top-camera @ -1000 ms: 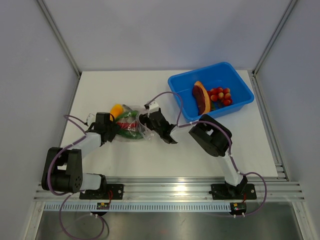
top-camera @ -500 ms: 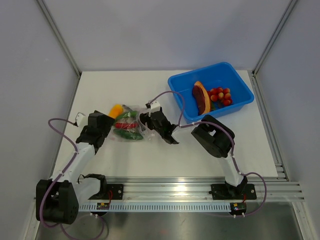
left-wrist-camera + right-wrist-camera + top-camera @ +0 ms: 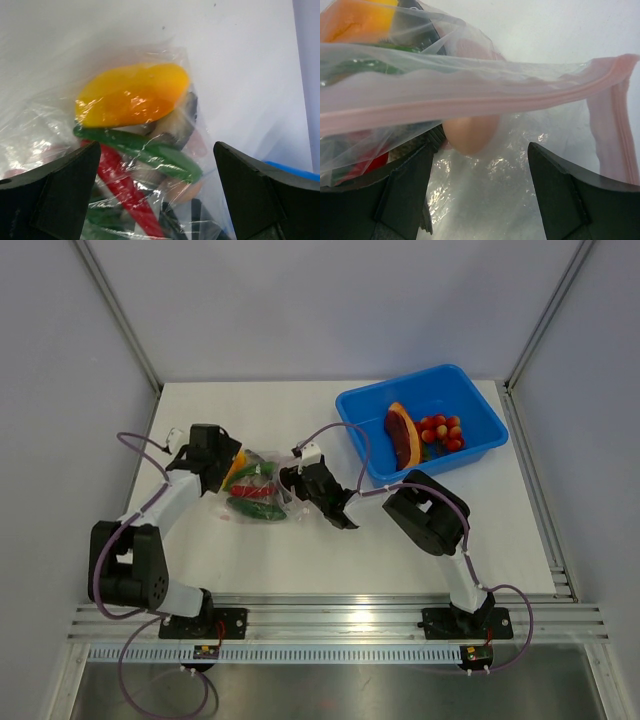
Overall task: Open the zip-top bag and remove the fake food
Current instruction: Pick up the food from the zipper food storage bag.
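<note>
My right gripper stays under the bag's pink zip strip (image 3: 470, 95) and closes around the egg-like piece (image 3: 471, 135) next, as that lies just past the fingers' gap.
The zip-top bag (image 3: 258, 492) lies left of the table's centre, holding fake food: a yellow fruit (image 3: 132, 95), a green piece (image 3: 145, 152) and a red chili (image 3: 125, 192). My left gripper (image 3: 226, 467) is open at the bag's upper-left end, its fingers either side of the bagged food (image 3: 157, 195). My right gripper (image 3: 290, 483) is open at the bag's right end. In the right wrist view the pink zip strip (image 3: 470, 95) runs across above the open gripper (image 3: 480, 195), with crinkly plastic between the fingers and a pale egg-like piece (image 3: 470, 132) behind.
A blue bin (image 3: 470, 390) stands at the back right with an orange-brown wedge (image 3: 402, 435) and red tomatoes (image 3: 441, 431) in it. The right arm's elbow (image 3: 425, 510) is just in front of the bin. Frame walls border the table's sides.
My left gripper opened, let go of the bag's left side, swung out left, then came to the bag's upper-left end by the yellow fruit. The right gripper barely moved.
</note>
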Tool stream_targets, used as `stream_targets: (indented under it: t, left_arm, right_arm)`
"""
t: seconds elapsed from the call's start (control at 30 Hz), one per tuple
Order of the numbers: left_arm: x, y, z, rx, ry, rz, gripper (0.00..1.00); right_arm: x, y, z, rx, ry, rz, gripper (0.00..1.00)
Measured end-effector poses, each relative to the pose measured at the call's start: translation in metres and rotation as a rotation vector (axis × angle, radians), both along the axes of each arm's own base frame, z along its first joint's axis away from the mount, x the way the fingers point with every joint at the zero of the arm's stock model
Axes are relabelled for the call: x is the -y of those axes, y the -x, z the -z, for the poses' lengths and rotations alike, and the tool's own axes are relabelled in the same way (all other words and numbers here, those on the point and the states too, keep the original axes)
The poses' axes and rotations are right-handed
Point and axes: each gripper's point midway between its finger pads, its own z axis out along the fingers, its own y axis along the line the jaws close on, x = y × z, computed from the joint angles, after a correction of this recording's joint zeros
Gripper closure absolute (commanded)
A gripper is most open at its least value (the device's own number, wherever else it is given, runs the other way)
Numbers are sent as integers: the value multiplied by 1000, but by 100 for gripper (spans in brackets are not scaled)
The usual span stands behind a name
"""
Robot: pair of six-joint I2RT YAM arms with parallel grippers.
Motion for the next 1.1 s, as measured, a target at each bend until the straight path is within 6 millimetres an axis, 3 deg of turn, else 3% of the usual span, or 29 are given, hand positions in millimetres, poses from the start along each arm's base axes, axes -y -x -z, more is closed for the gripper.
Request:
stream_targets:
  t: [0.27, 0.4, 0.77, 1.1]
  left_arm:
    - [21, -30, 24, -96, 25, 54, 5]
    - [35, -30, 38, -148, 25, 114, 8]
    - [59, -27, 44, -184, 34, 237, 9]
    - [63, -23, 53, -214, 35, 266, 11]
  right_arm:
    - [-4, 3, -1, -2, -10, -21, 16]
    - [-5, 2, -3, 7, -22, -22, 16]
    - [-5, 1, -5, 15, -28, -19, 16]
    - [1, -3, -2, 3, 0, 26, 21]
